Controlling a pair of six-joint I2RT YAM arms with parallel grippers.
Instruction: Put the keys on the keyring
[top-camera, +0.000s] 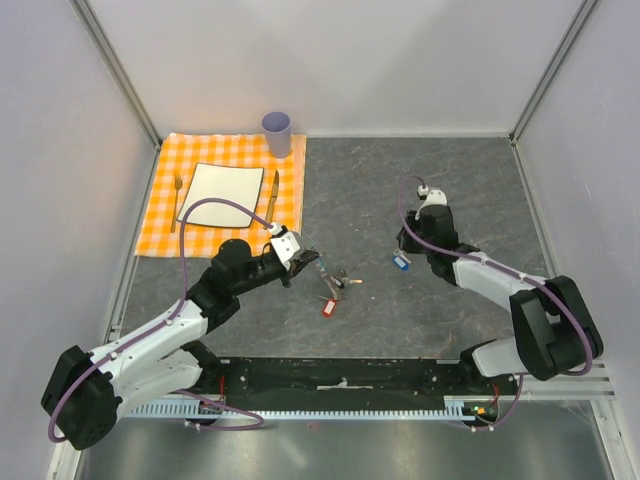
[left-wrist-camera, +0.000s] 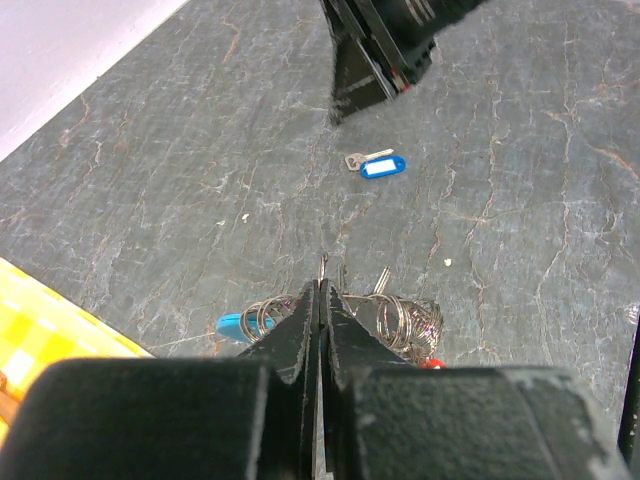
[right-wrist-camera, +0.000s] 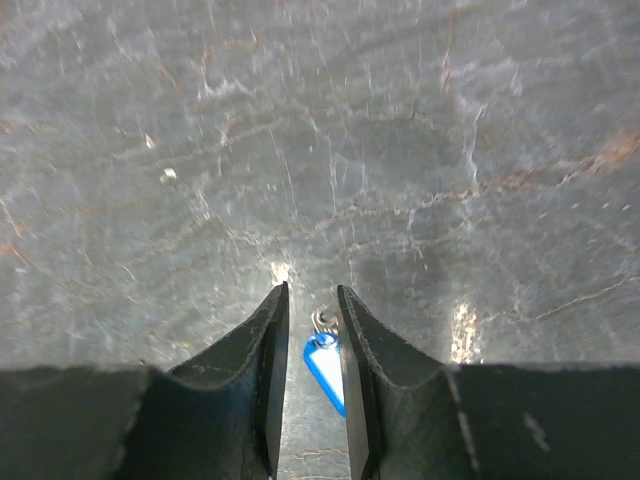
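Observation:
My right gripper is above the small key on the tabletop, and it will lower its parted fingers onto the key's metal end (top-camera: 398, 252) (right-wrist-camera: 324, 320) beside the blue tag.
The keyring (left-wrist-camera: 405, 318), a silver chain loop with a cyan clasp (left-wrist-camera: 230, 325), lies mid-table (top-camera: 336, 279) with a red-tagged key (top-camera: 328, 307) beside it. My left gripper (left-wrist-camera: 322, 285) is at its left end (top-camera: 312, 262), jaws pressed together on a bit of the chain; a metal end sticks out past the tips. A blue-tagged key (right-wrist-camera: 325, 365) lies flat on the table (top-camera: 401, 262), also seen in the left wrist view (left-wrist-camera: 381, 166). My right gripper (right-wrist-camera: 312, 292) is low over it, jaws a little apart, the tag still below their tips.
An orange checked placemat (top-camera: 160, 225) at the back left holds a white plate (top-camera: 220, 188), a fork (top-camera: 178, 198) and a knife (top-camera: 271, 195); a purple cup (top-camera: 277, 132) stands at its far corner. White walls close in the table.

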